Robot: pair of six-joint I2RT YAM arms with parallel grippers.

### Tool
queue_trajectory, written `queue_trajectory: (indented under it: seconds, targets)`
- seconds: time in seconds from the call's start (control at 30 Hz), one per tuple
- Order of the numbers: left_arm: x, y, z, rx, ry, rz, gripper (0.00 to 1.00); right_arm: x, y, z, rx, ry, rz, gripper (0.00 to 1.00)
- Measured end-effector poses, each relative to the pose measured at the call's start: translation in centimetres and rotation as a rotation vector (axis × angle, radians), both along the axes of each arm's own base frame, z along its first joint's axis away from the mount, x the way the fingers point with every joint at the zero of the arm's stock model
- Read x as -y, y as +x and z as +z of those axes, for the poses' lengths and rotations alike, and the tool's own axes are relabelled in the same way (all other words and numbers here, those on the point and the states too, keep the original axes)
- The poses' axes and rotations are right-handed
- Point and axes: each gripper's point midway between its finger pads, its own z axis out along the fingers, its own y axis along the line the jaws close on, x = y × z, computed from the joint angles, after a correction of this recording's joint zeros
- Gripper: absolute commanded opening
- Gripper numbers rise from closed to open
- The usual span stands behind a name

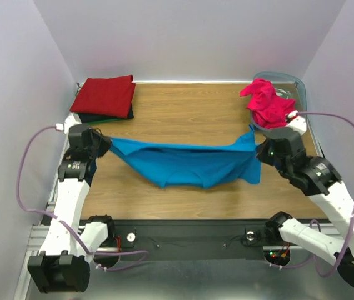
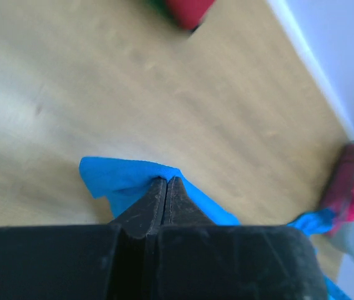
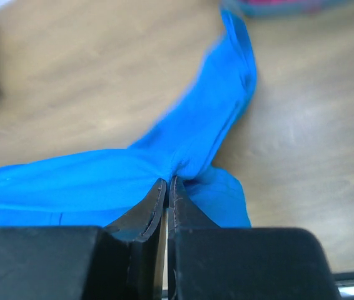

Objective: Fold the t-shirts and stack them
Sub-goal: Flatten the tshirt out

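My right gripper draws the end of the blue t-shirt (image 1: 189,162) taut next, then lowers it toward the open tabletop and will let go while still above it. The shirt sags above the wooden table.
The bright blue t-shirt (image 1: 189,162) hangs stretched between my two grippers above the wooden table, its middle sagging toward the near edge. My left gripper (image 1: 106,141) is shut on its left end, seen in the left wrist view (image 2: 166,179) with blue cloth (image 2: 117,178) at the tips. My right gripper (image 1: 259,150) is shut on its right end, seen in the right wrist view (image 3: 167,181) with blue cloth (image 3: 102,181) bunched at the tips. The magenta-pink t-shirt (image 1: 268,103) lies crumpled in the bin. A folded dark red t-shirt (image 1: 105,95) tops a stack with black and green ones beneath.
The translucent blue-grey plastic bin (image 1: 289,84) stands at the far right corner. The folded stack sits at the far left corner. White walls close in the table on the left, back and right. A black rail (image 1: 189,234) runs along the near edge.
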Motion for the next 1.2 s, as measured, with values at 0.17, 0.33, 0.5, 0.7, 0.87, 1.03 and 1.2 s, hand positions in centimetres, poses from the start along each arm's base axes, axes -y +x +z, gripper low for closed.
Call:
queue_trajectory:
  seconds: [0.17,0.33,0.5,0.7,0.87,1.03,1.2]
  targets:
    - [0.4,0.1,11.8,0.281,-0.001,-0.025,0.00,0.5,-0.4,8.4,0.196,0.076,0.027,0.00]
    - [0.6,-3.9,20.7,0.522,0.008,-0.036,0.00,1.7,-4.3,14.3,0.383,0.191,0.105,0.00]
    - [0.5,-8.0,23.7,0.634,0.013,-0.032,0.00,2.1,-6.7,15.0,0.438,0.248,0.164,0.00]
    - [0.4,-4.0,16.6,0.471,0.010,-0.028,0.00,-0.8,-1.7,4.5,0.151,0.108,0.119,0.01]
    - [0.3,1.3,-1.4,0.017,0.001,-0.026,0.00,-1.2,1.4,-10.2,-0.251,-0.156,0.014,0.45]
    - [0.6,-0.5,-12.8,-0.341,-0.013,-0.038,0.00,-1.1,2.7,-15.3,-0.430,-0.331,-0.001,0.96]
    - [0.5,1.0,-11.1,-0.250,-0.006,-0.038,0.00,-3.3,5.3,-14.4,-0.393,-0.363,0.144,1.00]
